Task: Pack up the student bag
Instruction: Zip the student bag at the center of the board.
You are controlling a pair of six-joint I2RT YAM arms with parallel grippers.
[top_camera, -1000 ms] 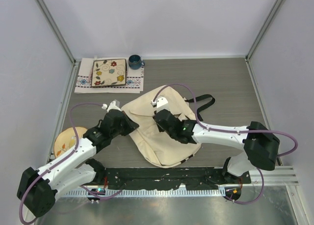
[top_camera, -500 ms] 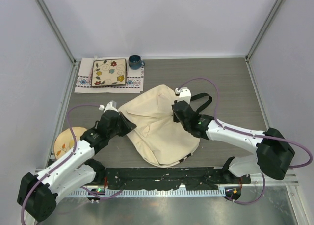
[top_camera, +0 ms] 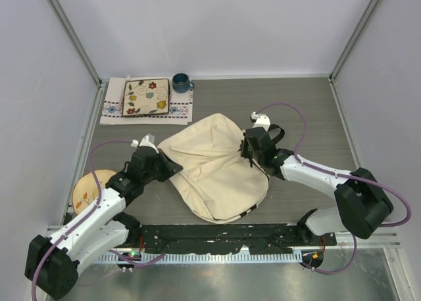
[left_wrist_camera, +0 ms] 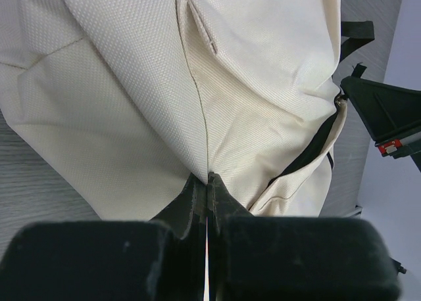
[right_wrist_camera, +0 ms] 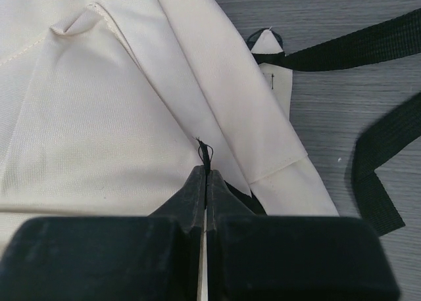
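Next, my right gripper moves to the right in the top view, toward the bag's strap-side edge [right_wrist_camera: 276, 137], before it releases the cord [right_wrist_camera: 204, 154], since the bag lies crooked.
The cream student bag [top_camera: 212, 164] lies flat in the middle of the table. My left gripper [top_camera: 170, 164] is shut on a fold of its fabric at the bag's left edge, seen close in the left wrist view [left_wrist_camera: 208, 177] with the cloth [left_wrist_camera: 131, 84] pinched between the tips. My right gripper [top_camera: 248, 147] sits at the bag's upper right edge. In the right wrist view this gripper [right_wrist_camera: 205, 171] is shut on a thin black zipper pull cord [right_wrist_camera: 204, 154] coming off the bag [right_wrist_camera: 99, 117].
Black straps [top_camera: 277, 133] trail off the bag to the right, also crossing the wood [right_wrist_camera: 355, 48]. A floral plate [top_camera: 147, 96] on a patterned mat and a blue cup [top_camera: 181, 83] stand at the back left. A round orange dish [top_camera: 87, 188] lies by the left arm.
My right gripper has travelled from the bag's middle to its upper right edge, keeping shut, and the bag's top has spread out behind it. The left gripper has barely moved.
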